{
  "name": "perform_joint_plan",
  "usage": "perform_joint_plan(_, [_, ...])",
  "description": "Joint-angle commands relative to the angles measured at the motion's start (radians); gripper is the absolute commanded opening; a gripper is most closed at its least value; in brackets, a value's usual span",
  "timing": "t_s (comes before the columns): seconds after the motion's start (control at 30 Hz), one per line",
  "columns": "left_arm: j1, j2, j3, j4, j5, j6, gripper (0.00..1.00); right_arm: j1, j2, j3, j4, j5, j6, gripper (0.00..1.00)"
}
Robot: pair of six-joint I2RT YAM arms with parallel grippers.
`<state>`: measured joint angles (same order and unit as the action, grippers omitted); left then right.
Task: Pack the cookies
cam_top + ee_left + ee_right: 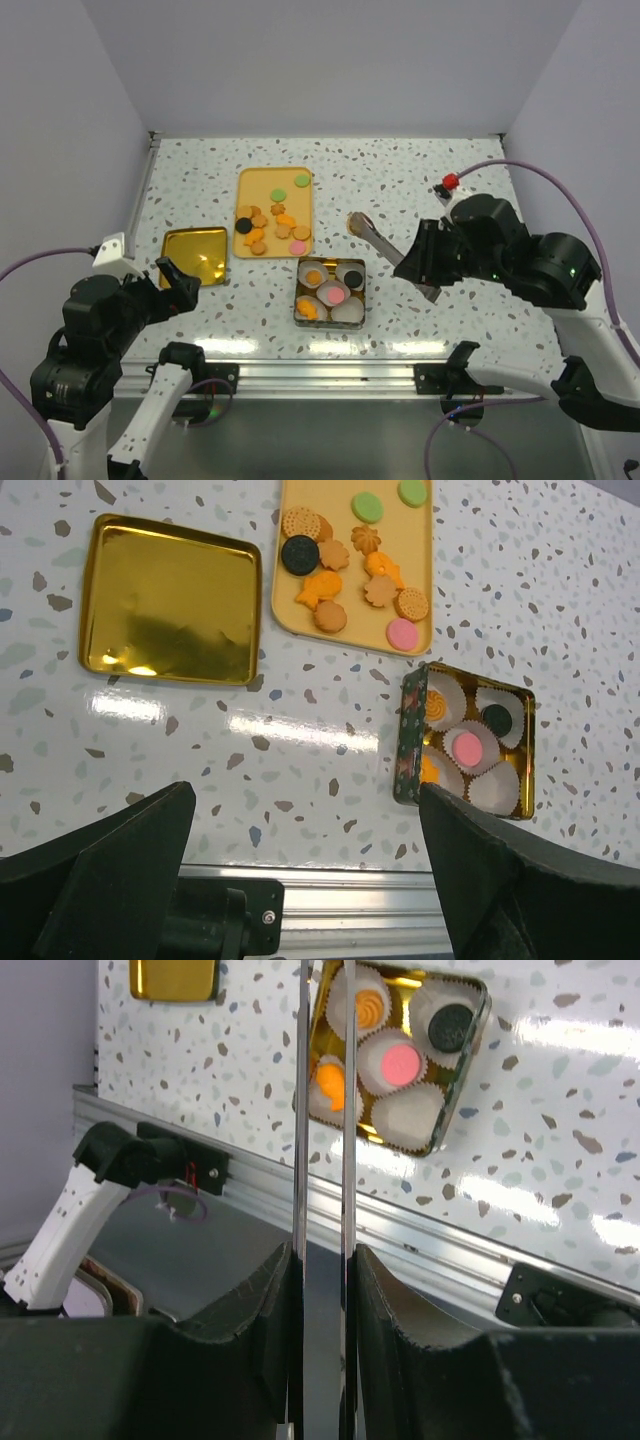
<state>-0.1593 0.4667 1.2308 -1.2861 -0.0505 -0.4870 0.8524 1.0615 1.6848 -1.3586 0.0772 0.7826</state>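
Observation:
My right gripper is going to move back and down next, put the tongs' tip into the empty paper cup (348,314) (408,1117) and let go there, because the other cups already have cookies in them.
Several cookies (270,225), mostly orange-brown with a black, a pink and two green ones, lie on a yellow tray (245,180). A square tin (299,290) holds white paper cups, some with orange, black and pink cookies (336,295) in them. My right gripper (425,262) is shut on metal tongs (385,245), which point left toward the tray. Their tip hangs right of the tray, and whether it holds anything I cannot tell. My left gripper (180,285) is open and empty near the front left edge.
A gold tin lid (195,256) lies upside down left of the tray, just ahead of the left gripper. An aluminium rail (320,375) runs along the table's near edge. White walls close in the back and both sides.

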Motion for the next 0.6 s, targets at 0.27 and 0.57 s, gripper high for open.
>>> perform_joint_plan(0.27, [0.004, -0.019, 0.088, -0.032, -0.055, -0.071, 1.0, 0.007, -0.265, -0.226, -0.22, -0.169, 0.02, 0.07])
perform_joint_plan(0.57, [0.004, 0.113, 0.052, -0.021, -0.095, -0.099, 1.0, 0.005, -0.364, -0.459, -0.22, -0.232, -0.046, 0.08])
